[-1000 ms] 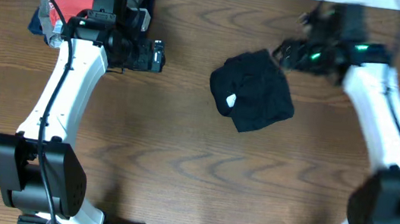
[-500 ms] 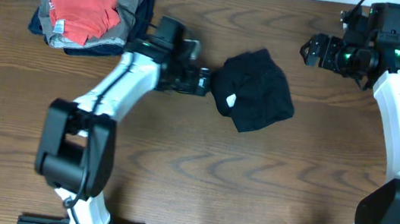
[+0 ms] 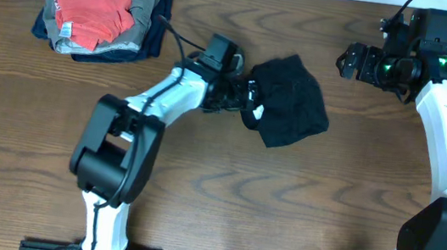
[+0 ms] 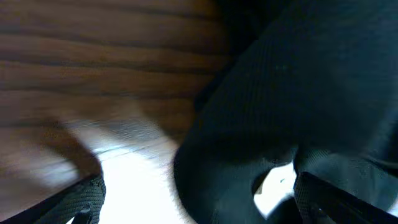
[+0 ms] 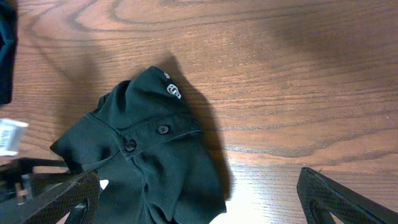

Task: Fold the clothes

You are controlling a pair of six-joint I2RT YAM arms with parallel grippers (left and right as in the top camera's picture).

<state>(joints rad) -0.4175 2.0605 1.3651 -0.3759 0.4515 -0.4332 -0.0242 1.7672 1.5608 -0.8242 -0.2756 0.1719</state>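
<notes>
The left gripper pushes its open fingers to its right in the overhead view around the bunched fabric by the white label next, since the fabric lies there.
A crumpled black shirt (image 3: pixel 288 101) lies on the wooden table at centre right. My left gripper (image 3: pixel 248 96) is open at the shirt's left edge, its jaws wide around the black cloth (image 4: pixel 292 112) and a white label (image 4: pixel 277 185). My right gripper (image 3: pixel 349 60) is open and empty, held above the table to the right of the shirt. In the right wrist view the shirt (image 5: pixel 149 168) shows its button placket and a small logo. A stack of folded clothes (image 3: pixel 102 3) with a red shirt on top sits at the far left.
The wooden table (image 3: pixel 224 193) runs to a white wall along the far edge. The folded stack stands near the far left corner. The left arm (image 3: pixel 167 101) stretches across the table between the stack and the black shirt.
My left gripper swung from beside the folded stack rightward to the black shirt's left edge. My right gripper opened wider and drew back to the right.
</notes>
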